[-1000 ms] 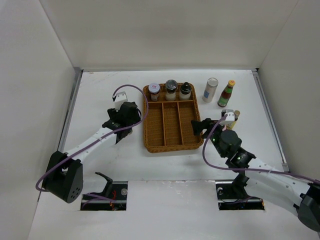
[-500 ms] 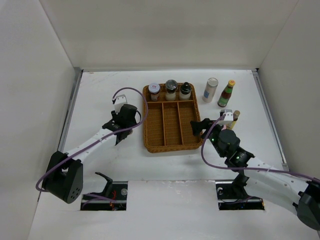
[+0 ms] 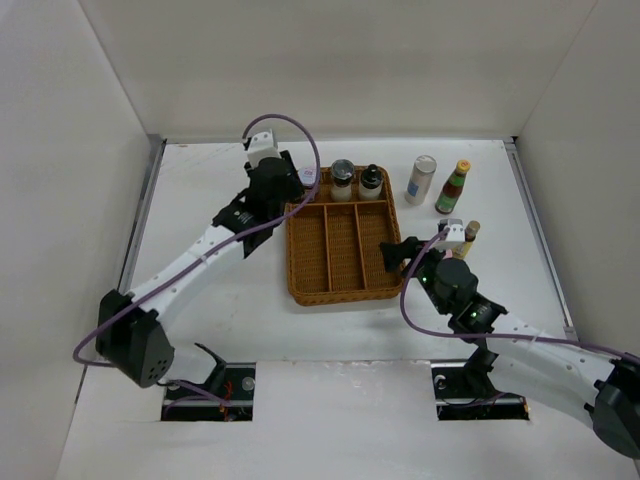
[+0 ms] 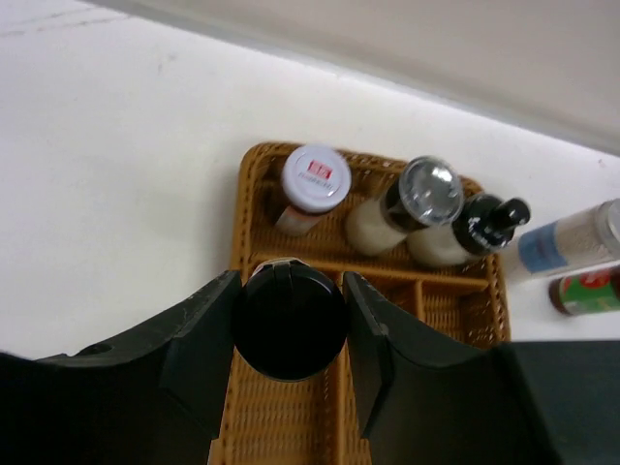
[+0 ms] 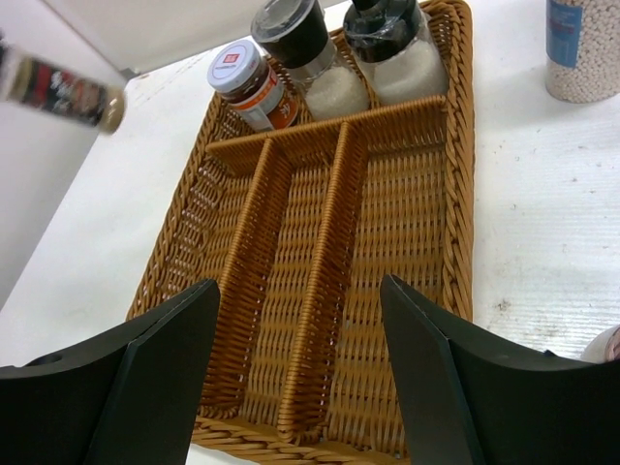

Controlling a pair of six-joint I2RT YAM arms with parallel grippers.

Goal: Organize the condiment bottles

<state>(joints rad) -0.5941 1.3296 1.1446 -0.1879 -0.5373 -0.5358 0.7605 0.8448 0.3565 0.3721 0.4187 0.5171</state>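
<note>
My left gripper should move down and to the right in the top view next and let go of the dark-lidded bottle, because the tray's nearest empty slot is below on that side.
My left gripper [image 4: 291, 283] is shut on a dark-lidded bottle [image 4: 291, 325], held in the air over the far left of the wicker tray [image 4: 254, 208]; the same bottle [image 5: 60, 92] hangs at the top left of the right wrist view. In the tray's back row stand a white-capped jar [image 4: 312, 184], a grey-lidded jar [image 4: 418, 199] and a black-capped bottle [image 4: 477, 229]. From above, the left gripper [image 3: 285, 185] partly covers the white-capped jar. My right gripper [image 5: 300, 387] is open and empty over the tray's near right part [image 3: 395, 253].
To the right of the tray [image 3: 298, 262] stand a tall white shaker [image 3: 421, 180] and a yellow-capped sauce bottle [image 3: 453, 187]. A small amber bottle [image 3: 470, 238] stands close behind my right wrist. White walls close in the table on three sides.
My left gripper shut on the dark-lidded bottle beside the tray's left edge, then lifted it up and back toward the tray's far left corner. The right arm barely moved.
</note>
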